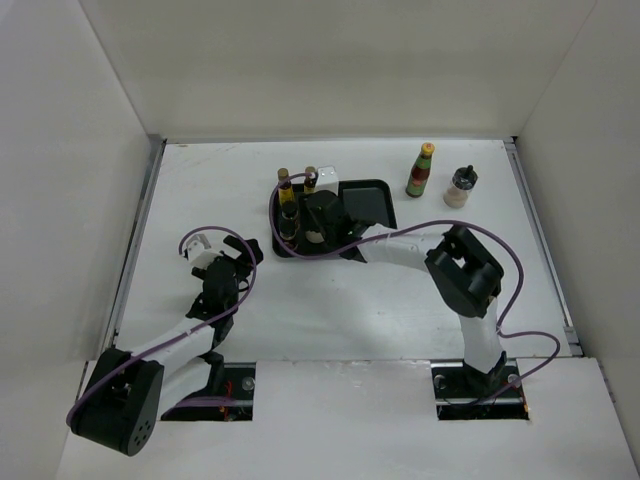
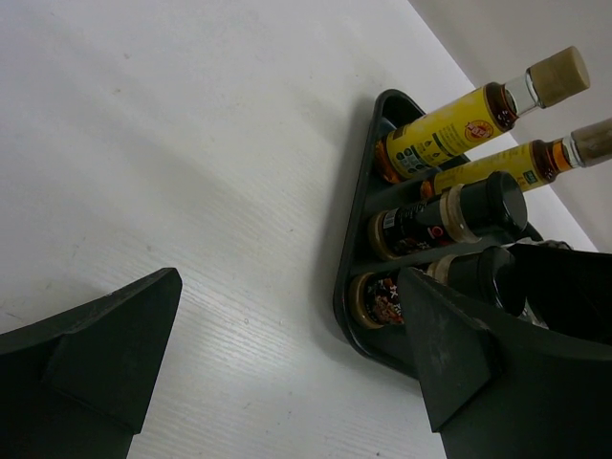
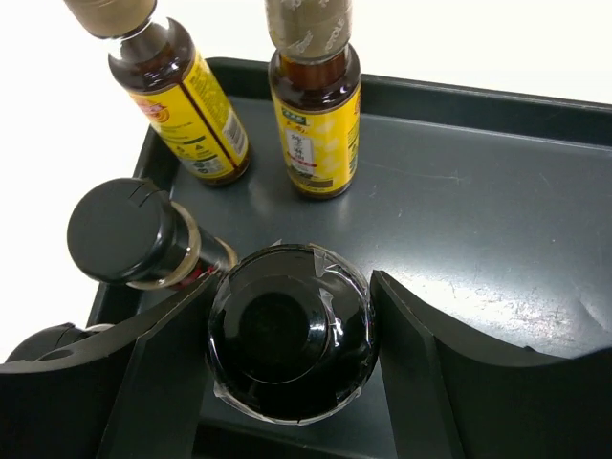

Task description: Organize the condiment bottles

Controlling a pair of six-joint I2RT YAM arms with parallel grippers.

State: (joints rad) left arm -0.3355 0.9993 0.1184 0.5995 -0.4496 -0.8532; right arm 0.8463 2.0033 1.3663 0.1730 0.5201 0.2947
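My right gripper should next move outward and release the black-capped bottle on the tray's bare bottom, just before the inner yellow-amber bottle.
A black tray (image 1: 372, 203) lies at mid-table. Two yellow-amber bottles (image 1: 285, 190) (image 1: 310, 180) and two dark jars (image 3: 124, 229) (image 2: 378, 298) stand along its left side. My right gripper (image 3: 292, 282) reaches over the tray (image 3: 478, 191), shut on a whitish black-capped bottle (image 3: 292, 330) that stands upright beside the jars. The taller green bottle with a red label (image 1: 421, 170) and the other whitish black-capped bottle (image 1: 461, 187) stand on the table right of the tray. My left gripper (image 2: 287, 316) is open and empty, low over the bare table left of the tray (image 2: 354, 249).
White walls enclose the table on the left, back and right. The right half of the tray floor (image 3: 497, 229) is bare. A purple cable (image 1: 420, 226) loops over the right arm near the tray.
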